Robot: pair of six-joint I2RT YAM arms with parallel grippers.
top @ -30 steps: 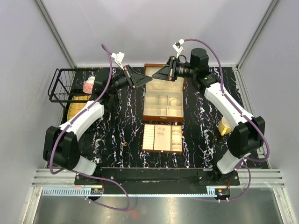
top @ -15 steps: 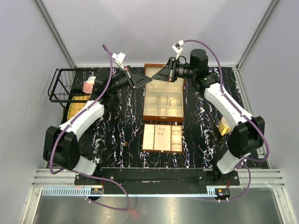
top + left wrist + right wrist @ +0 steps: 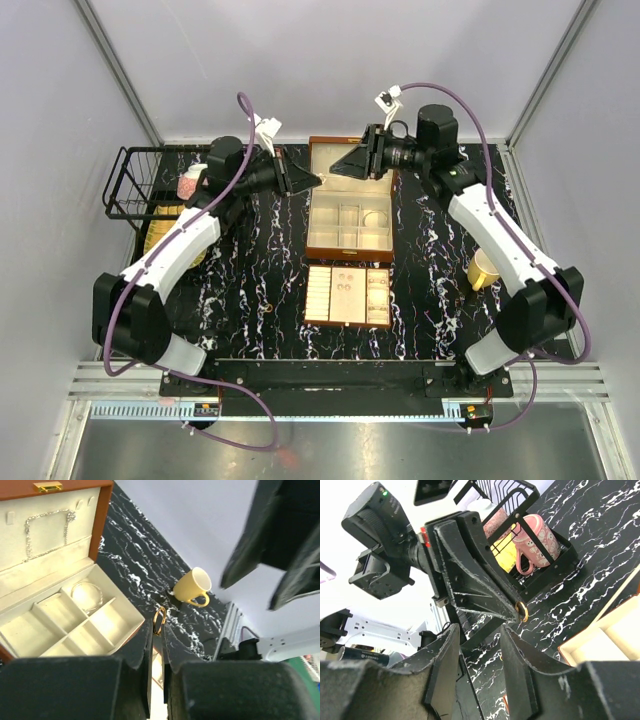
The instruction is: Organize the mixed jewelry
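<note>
Next, my left gripper lowers back, tip turned down, to release the ring between the tray insert's empty ring rolls, below and back from my gripper.
A small gold ring [image 3: 160, 616] of the mixed jewelry is pinched upright at the tips of my left gripper [image 3: 157, 629], which is shut on it above the table, just left of the open brown box [image 3: 322, 245]. From the right wrist view the ring [image 3: 521, 611] shows at the left gripper's tip. My right gripper [image 3: 480, 630] stands open and empty a short way from it, over the box lid [image 3: 345, 166]. A pale bangle [image 3: 88, 595] lies in a box compartment. A fine chain [image 3: 46, 529] hangs in the lid.
A flat cream tray insert [image 3: 309, 296] lies in front of the box. A yellow cup [image 3: 482, 268] stands at the right. A black wire basket [image 3: 127, 190] with a pink mug [image 3: 535, 541] sits at the back left.
My right gripper has opened and pulled back slightly to the right. The left arm has swung its tip towards the box, staying shut.
</note>
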